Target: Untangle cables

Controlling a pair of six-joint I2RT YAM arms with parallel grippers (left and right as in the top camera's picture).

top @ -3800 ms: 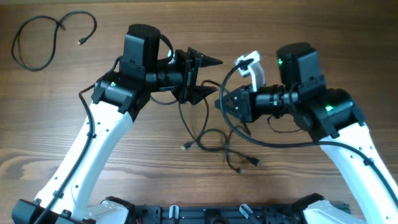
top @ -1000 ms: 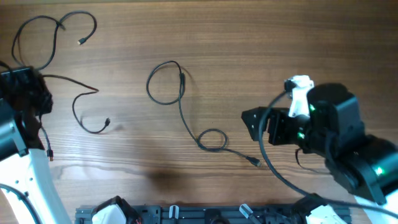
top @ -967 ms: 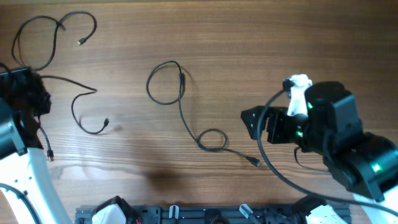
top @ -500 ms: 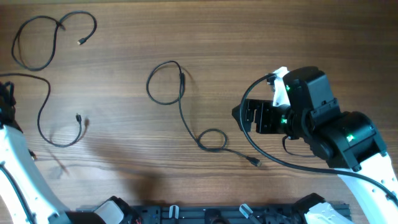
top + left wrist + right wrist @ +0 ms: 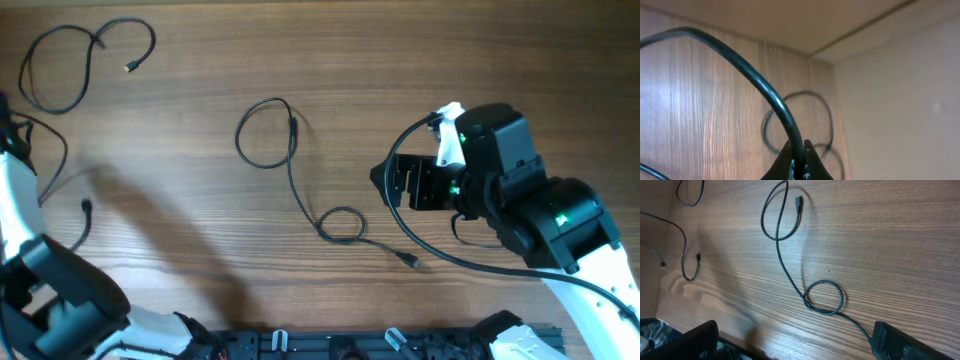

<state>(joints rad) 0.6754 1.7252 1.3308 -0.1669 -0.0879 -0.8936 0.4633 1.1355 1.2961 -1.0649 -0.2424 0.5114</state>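
My left gripper will next go down toward the right in the overhead view and let go of its cable on the tabletop by the third cable, clear of the central one.
My left gripper (image 5: 799, 146) is shut on a thin black cable (image 5: 747, 67) that arcs up and away to the left; in the overhead view it is off the left edge. This held cable (image 5: 85, 206) trails down the table's left side, its plug end free. A second cable (image 5: 290, 170) lies at the centre, with a large loop, a small loop (image 5: 825, 297) and a plug at bottom right. A third cable (image 5: 60, 70) lies looped at top left. My right gripper (image 5: 385, 181) stands open, empty, just right of the central cable.
The wooden table's left edge (image 5: 832, 85) meets an upright wall beside the held cable. The right arm's thick black wire (image 5: 420, 235) curves past the central cable's plug (image 5: 410, 261). My left arm (image 5: 60, 290) fills the bottom left corner.
My left gripper has carried its cable further left, to the table's edge and out of the overhead view. The right gripper shifted slightly down and right, and opened.
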